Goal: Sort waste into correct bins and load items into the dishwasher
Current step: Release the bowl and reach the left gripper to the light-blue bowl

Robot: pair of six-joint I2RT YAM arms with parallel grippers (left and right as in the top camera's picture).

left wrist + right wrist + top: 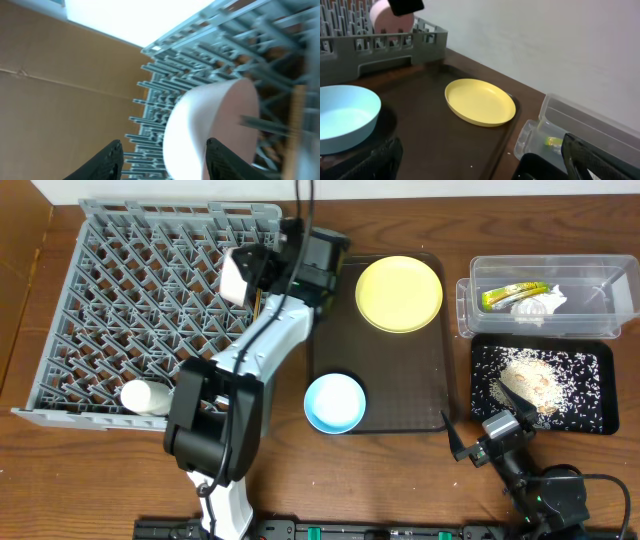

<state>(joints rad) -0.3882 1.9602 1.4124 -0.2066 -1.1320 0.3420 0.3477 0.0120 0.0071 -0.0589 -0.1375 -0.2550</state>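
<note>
My left gripper swings back and down onto the light blue bowl's rack-side rim (308, 402) next, which lies below and back from it, as the white bowl is racked.
The grey dish rack (120, 300) fills the left. My left gripper (245, 272) is open at the rack's far right part, with the white bowl (215, 125) standing on edge between its fingers (167, 160), a gap at the left finger. A small white cup (145, 397) lies at the middle of the rack's near edge. The yellow plate (399, 293) and light blue bowl (335, 402) sit on the brown tray. The clear tub (600, 280) holds the wrapper (513, 295) and tissue (548, 303). The black tray (590, 415) holds rice scraps (530, 380). My right gripper (490, 438) is open and empty.
The dark brown serving tray (400, 380) lies between the rack and the bins. A thin wooden stick (298, 125) stands among the rack pegs by the white bowl. The right wrist view shows the plate (480, 102), the blue bowl (345, 117) and the tub (580, 120).
</note>
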